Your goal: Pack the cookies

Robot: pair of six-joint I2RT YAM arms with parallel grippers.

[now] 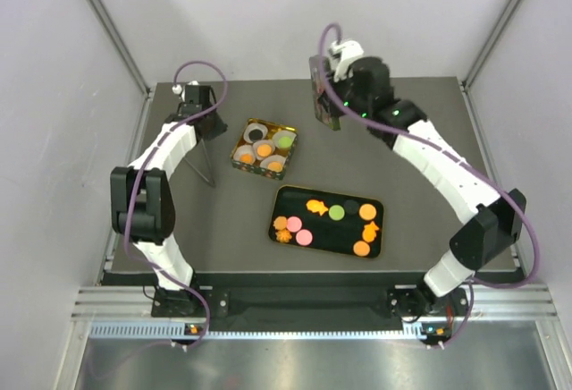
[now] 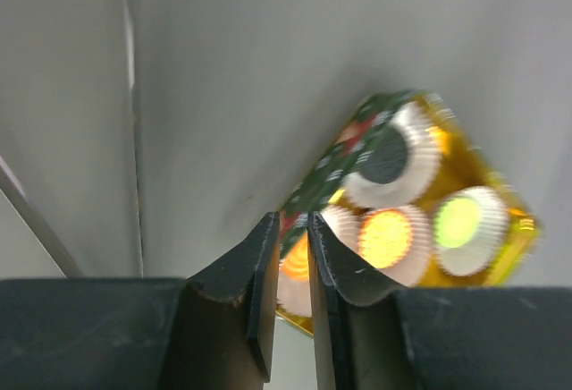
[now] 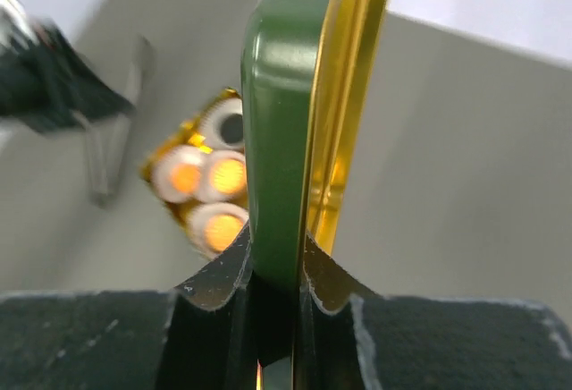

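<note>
I will move my right gripper to the left in the top view, turn the lid flat and lower it onto the open tin, because the tin's cups are uncovered.
Several cookies, orange, pink and green, lie on a black tray. The square green tin holds white paper cups with orange cookies and a green one; one cup looks dark inside. My right gripper is shut on the tin's green, gold-lined lid, held on edge above the table to the right of the tin. My left gripper is shut and empty, left of the tin. The left wrist view shows its fingertips just before the tin.
The tray sits at the front centre of the dark table. Grey walls and metal frame posts enclose the table on three sides. The tin's cups also show blurred in the right wrist view.
</note>
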